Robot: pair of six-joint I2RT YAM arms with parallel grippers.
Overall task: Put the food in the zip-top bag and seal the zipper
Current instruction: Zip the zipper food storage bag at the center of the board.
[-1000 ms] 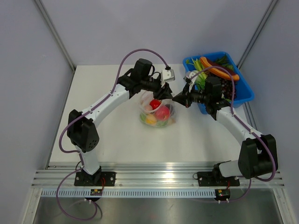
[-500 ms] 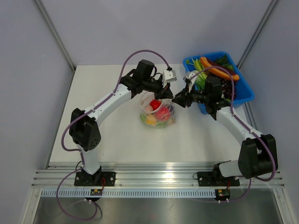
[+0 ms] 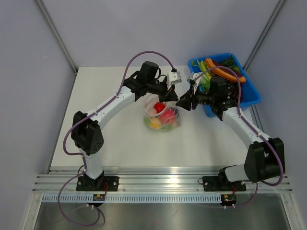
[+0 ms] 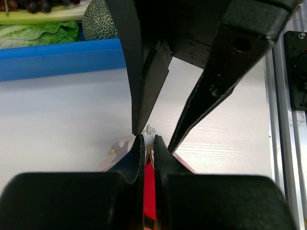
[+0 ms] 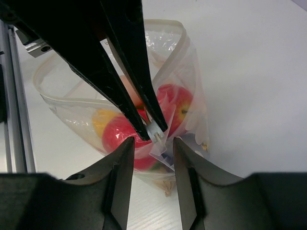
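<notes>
I will next pull the slider (image 5: 156,130) with my left gripper, left in the top view, along the still-open zipper to the bag's opposite end and let it go.
The zip-top bag (image 3: 161,116) lies mid-table, its mouth still gaping. Inside it is the food: red fruits (image 3: 166,115) and a yellow piece (image 3: 154,123). In the right wrist view I see a red apple (image 5: 178,103), another red fruit (image 5: 115,133) and the yellow piece (image 5: 102,118) through the plastic. My left gripper (image 3: 171,99) is shut on the zipper's small pale slider (image 5: 156,130), which also shows between its fingertips in the left wrist view (image 4: 149,130). My right gripper (image 3: 180,102) is open, its fingers either side of the slider and bag corner without touching them. The zipper strip (image 5: 184,40) curves open.
A blue tray (image 3: 250,98) at the back right holds more toy vegetables, a carrot and grapes; its wall shows in the left wrist view (image 4: 57,57). The two grippers are nearly tip to tip above the bag's right end.
The left arm shifted slightly right a second ago, closing on the right gripper. Since half a second ago both arms and the bag have stayed almost still.
</notes>
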